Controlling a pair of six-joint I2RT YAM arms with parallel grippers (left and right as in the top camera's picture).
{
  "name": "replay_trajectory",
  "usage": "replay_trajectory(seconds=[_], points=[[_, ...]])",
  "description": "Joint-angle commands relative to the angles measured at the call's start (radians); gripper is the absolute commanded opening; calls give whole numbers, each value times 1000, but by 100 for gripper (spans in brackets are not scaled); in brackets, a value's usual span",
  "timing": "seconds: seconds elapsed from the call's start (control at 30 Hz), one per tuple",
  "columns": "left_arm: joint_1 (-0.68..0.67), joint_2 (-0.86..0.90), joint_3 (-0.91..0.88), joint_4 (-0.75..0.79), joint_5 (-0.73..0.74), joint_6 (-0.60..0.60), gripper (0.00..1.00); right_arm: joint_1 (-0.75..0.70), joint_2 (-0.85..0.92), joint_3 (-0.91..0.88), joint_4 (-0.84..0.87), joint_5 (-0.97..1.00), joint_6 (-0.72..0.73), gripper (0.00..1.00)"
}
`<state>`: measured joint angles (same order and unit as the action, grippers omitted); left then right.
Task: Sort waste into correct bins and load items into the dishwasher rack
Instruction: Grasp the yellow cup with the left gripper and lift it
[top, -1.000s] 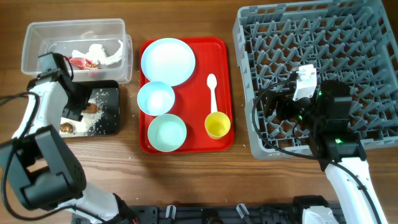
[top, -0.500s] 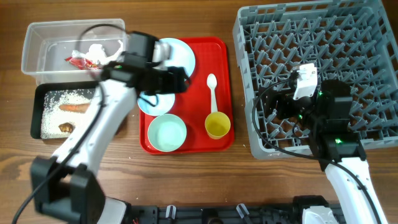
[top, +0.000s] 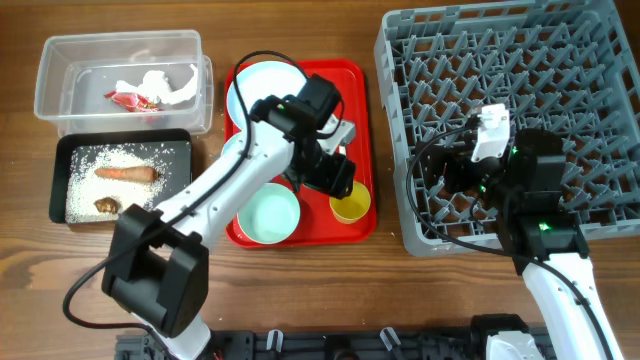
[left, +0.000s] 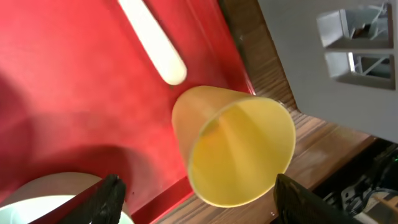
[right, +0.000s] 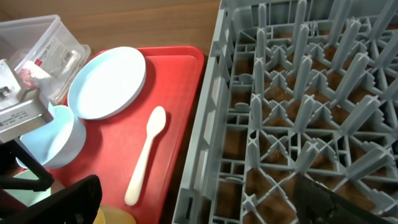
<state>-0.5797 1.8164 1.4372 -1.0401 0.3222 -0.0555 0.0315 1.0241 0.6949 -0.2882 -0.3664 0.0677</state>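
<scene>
My left gripper is going down next onto the yellow cup's rim by the mint bowl. The cup's empty opening has room for one finger inside.
My left gripper (top: 337, 182) is open over the red tray, its fingers either side of the small yellow cup (top: 352, 206). In the left wrist view the cup (left: 239, 149) sits between the open fingers (left: 202, 202), with the white spoon (left: 152, 40) beyond it. My right gripper (top: 455, 175) is open and empty over the left part of the grey rack (top: 400, 60). The pale blue plate (top: 255, 85) and mint bowl (top: 268, 215) lie on the tray. My arm hides most of the light blue bowl (right: 62, 134).
The clear tub (top: 60, 60) holds white paper (top: 160, 85) and a red wrapper (top: 130, 98). The black tray (top: 60, 180) holds rice grains (top: 120, 195), the carrot (top: 125, 172) and the brown lump (top: 105, 207). The red tray (top: 355, 80) lies just left of the rack.
My left arm has swung from the black tray, across the red tray, to the yellow cup. The right arm has not moved.
</scene>
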Motion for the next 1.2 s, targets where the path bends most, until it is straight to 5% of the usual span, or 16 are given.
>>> replay_trajectory(seconds=[0.0,0.3,0.47,0.73,0.9,1.17], points=[[-19,25,-12,0,-39,25,73,1,6,18,-5,-16,11,100],[-24,107,-12,46,-80,18,62,1,6,18,-5,-16,11,100],[-23,109,-12,84,-80,17,24,1,6,18,-5,-16,10,100],[-27,110,-12,101,-18,-37,4,1,6,18,-6,-16,11,100],[61,74,-6,93,175,-61,4,1,6,18,9,-17,99,100],[393,-3,-3,238,899,-61,4,1,28,18,352,-455,254,100]])
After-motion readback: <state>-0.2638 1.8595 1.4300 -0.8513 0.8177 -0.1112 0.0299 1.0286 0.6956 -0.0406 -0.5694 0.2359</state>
